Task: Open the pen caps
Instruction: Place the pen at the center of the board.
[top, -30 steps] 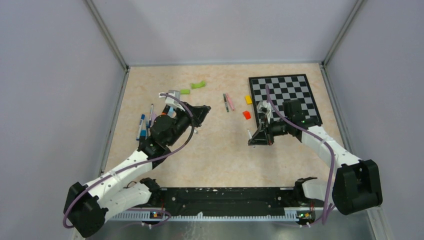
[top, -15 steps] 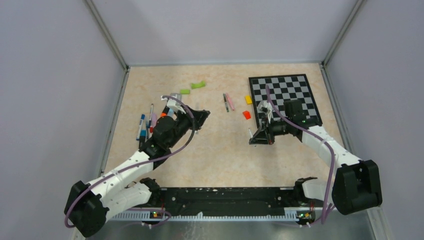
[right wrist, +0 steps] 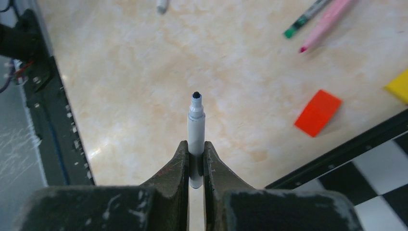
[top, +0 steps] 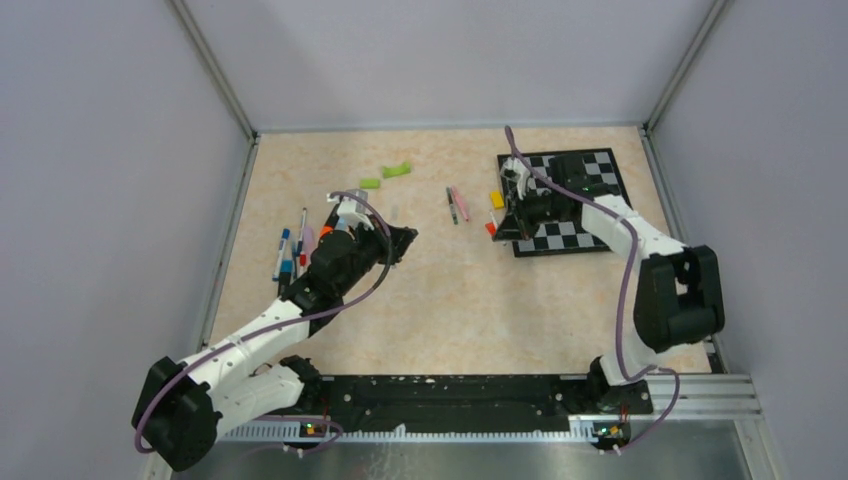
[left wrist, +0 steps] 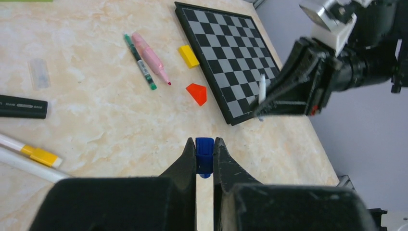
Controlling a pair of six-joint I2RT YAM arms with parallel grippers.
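Note:
The pen's dark tip is bare, so the right gripper will next move outward, then go down to release the grey-white pen atop the table between pink pen and yellow block.
My left gripper is shut on a small blue pen cap and holds it above the table's left middle. My right gripper is shut on a thin white pen whose bare dark tip points out ahead. It hangs over the left edge of the chessboard and shows in the left wrist view. A pink pen and a green-tipped pen lie side by side mid-table. Several more pens lie at the left.
A chessboard lies at the right. An orange block and a yellow block sit by its left edge. Green curved pieces lie at the back. A black pen and a clear cap lie near my left gripper.
My right arm has swung away from the chessboard's near left corner to its left edge, still holding the white pen. My left gripper has moved lower and keeps the blue cap.

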